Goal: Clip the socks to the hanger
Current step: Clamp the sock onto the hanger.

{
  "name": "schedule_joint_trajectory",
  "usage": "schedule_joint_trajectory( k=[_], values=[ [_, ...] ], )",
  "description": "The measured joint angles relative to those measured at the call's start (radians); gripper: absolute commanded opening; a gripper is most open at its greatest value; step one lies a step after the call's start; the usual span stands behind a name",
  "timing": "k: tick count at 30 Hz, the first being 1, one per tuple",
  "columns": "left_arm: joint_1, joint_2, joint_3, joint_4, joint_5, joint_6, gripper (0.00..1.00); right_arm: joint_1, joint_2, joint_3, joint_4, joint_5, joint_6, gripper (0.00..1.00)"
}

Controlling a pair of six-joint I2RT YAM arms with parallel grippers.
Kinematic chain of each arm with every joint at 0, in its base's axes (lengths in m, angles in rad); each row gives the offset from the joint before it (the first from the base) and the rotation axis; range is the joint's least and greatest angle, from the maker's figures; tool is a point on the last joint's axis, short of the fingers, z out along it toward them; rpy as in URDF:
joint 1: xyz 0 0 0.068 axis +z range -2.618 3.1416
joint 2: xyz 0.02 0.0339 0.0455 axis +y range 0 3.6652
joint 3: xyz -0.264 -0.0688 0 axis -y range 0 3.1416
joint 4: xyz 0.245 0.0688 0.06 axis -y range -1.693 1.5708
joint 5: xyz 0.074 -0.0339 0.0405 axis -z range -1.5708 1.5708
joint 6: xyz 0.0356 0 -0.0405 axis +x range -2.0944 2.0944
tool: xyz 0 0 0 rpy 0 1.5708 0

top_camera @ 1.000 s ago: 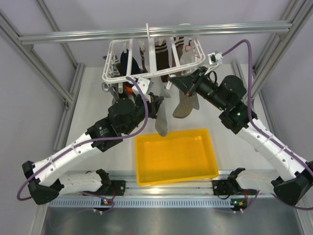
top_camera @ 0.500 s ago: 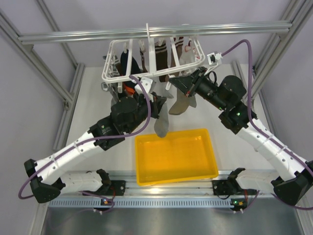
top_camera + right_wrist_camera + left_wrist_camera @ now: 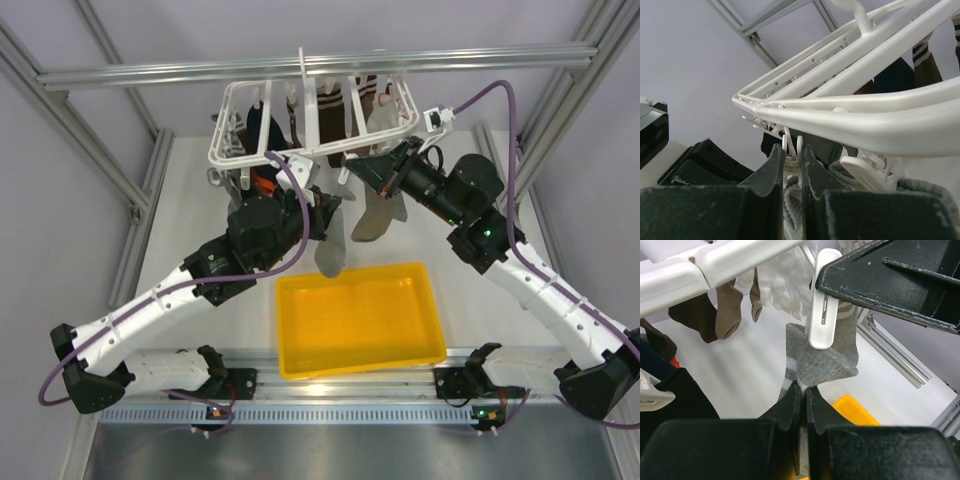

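Note:
Next, my left gripper rises to feed the cuff into the white clip, which sits above its fingers, squeezed by my right gripper, then releases the cuff.
The white hanger (image 3: 310,125) hangs from the top rail. My left gripper (image 3: 322,215) is shut on the striped cuff of one of the grey socks (image 3: 332,252), which dangles below it. In the left wrist view the left gripper (image 3: 803,388) pinches this grey sock (image 3: 825,365) just under a white clip (image 3: 820,305). My right gripper (image 3: 368,170) is shut on that clip; in the right wrist view the right gripper (image 3: 792,152) squeezes the clip's (image 3: 792,142) top, with grey fabric (image 3: 792,202) between the fingers. A second grey sock (image 3: 378,215) hangs from the hanger beside it.
A yellow tray (image 3: 360,320) sits on the table below the sock. Brown socks (image 3: 727,315), white gloves (image 3: 785,280) and a dark sock (image 3: 670,395) hang from other clips. Aluminium frame rails (image 3: 320,65) border the cell.
My left arm has shifted slightly right and toward the hanger, carrying the grey sock's cuff closer to the clip. The right arm has stayed on the clip.

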Motion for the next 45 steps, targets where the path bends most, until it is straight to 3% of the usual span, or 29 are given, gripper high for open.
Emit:
schedule_joint_trajectory(
  k=[22, 45],
  values=[
    [0.0, 0.011, 0.0, 0.035, -0.053, -0.006, 0.0, 0.0, 0.0, 0.005, -0.043, 0.087, 0.02, 0.0],
    [0.079, 0.011, -0.007, 0.019, -0.032, -0.243, 0.0, 0.0, 0.016, 0.042, -0.023, 0.089, 0.045, 0.0]
  ],
)
